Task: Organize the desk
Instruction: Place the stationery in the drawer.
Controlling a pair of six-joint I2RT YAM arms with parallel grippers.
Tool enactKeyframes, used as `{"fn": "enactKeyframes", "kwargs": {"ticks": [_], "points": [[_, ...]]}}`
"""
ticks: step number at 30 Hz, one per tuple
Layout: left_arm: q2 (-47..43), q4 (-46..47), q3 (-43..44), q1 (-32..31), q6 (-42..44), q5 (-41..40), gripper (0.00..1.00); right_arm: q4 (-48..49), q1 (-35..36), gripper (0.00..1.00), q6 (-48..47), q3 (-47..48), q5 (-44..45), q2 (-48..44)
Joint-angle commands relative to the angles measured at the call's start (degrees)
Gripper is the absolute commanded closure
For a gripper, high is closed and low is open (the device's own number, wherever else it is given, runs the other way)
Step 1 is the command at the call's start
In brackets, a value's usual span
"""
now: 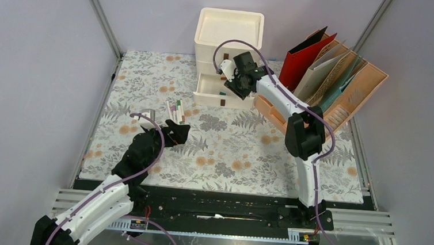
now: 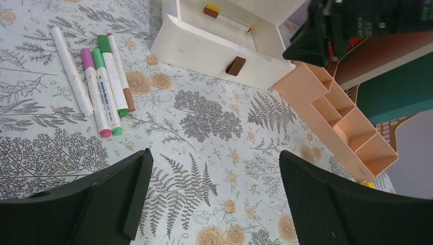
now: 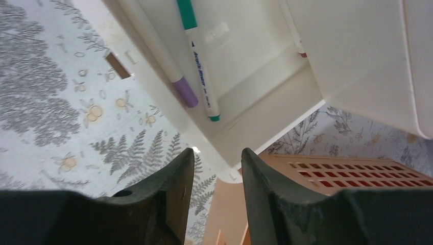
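Note:
I should next move my left gripper outward and down over the all-white marker's far half, as a gap parts it there from the purple-capped one.
The desk (image 1: 230,152) is covered in a pale cloth with ferns and flowers. Several markers (image 1: 175,111) lie side by side on it, left of a white drawer unit (image 1: 229,37) whose bottom drawer (image 1: 211,90) is pulled out. My left gripper (image 1: 180,132) hovers just in front of those markers (image 2: 102,87), open and empty (image 2: 214,163). My right gripper (image 1: 229,80) hangs over the drawer's right end, its jaws (image 3: 217,155) parted with nothing between them. Inside the drawer lie a green-capped marker (image 3: 199,56) and a purple-tipped one (image 3: 173,76).
A peach desk organizer (image 1: 332,96) with folders, one of them red (image 1: 303,59), stands right of the drawer unit, its compartments (image 2: 342,117) close to the drawer. Metal rails frame the desk, and the arm bases sit at the near edge.

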Motion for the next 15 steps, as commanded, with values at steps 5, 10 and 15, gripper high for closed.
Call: {"fn": "enactKeyframes", "kwargs": {"ticks": [5, 10, 15], "points": [[9.0, 7.3, 1.5, 10.2, -5.2, 15.2, 0.01, 3.8, -0.2, 0.55, 5.7, -12.0, -11.4, -19.0], [16.2, 6.6, 4.3, 14.1, -7.0, 16.6, 0.01, 7.8, -0.4, 0.55, 7.3, -25.1, -18.1, -30.9], [25.3, 0.8, 10.6, 16.0, -8.5, 11.5, 0.01, 8.7, -1.8, 0.54, 8.3, -34.3, -27.0, -40.9]]}}
